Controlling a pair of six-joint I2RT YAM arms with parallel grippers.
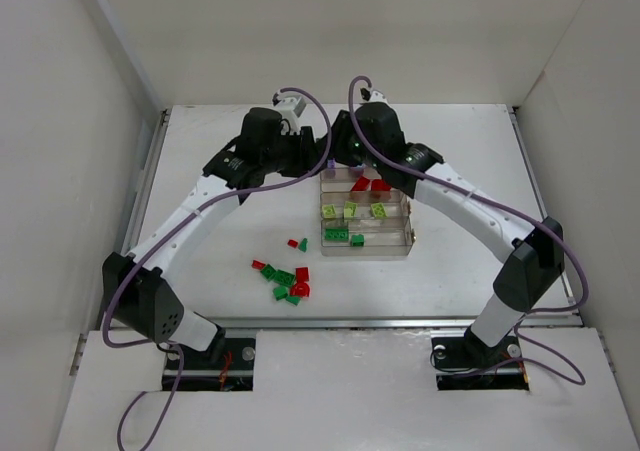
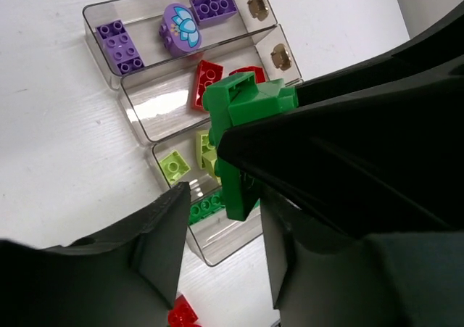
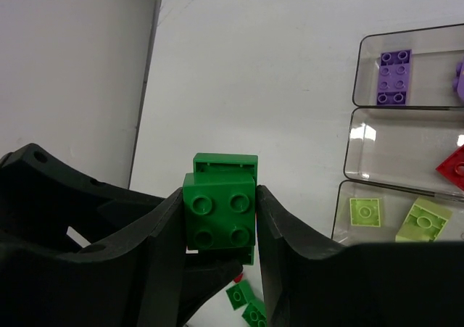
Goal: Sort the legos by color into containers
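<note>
The nearest container already has dark green bricks in it, and the robot's right hand will next go back and down, away from the left gripper, over free space in that container.
My right gripper (image 3: 219, 193) is shut on a dark green lego (image 3: 220, 218), two studded bricks stuck together, held above the table to the left of the containers (image 3: 355, 66). In the left wrist view the same green lego (image 2: 250, 102) hangs down between the tips of my left gripper (image 2: 223, 196), whose jaws stand apart with a gap on the left side. In the top view both grippers, left (image 1: 305, 154) and right (image 1: 343, 149), meet over the tray's (image 1: 410, 241) far left corner. The compartments hold purple (image 2: 119, 46), red (image 2: 206, 83), lime (image 2: 174, 164) and dark green (image 2: 206, 207) bricks.
Loose red and green legos (image 1: 285, 281) lie on the table in front of the tray; a red one (image 2: 181, 314) shows below my left fingers. White walls enclose the table on three sides.
</note>
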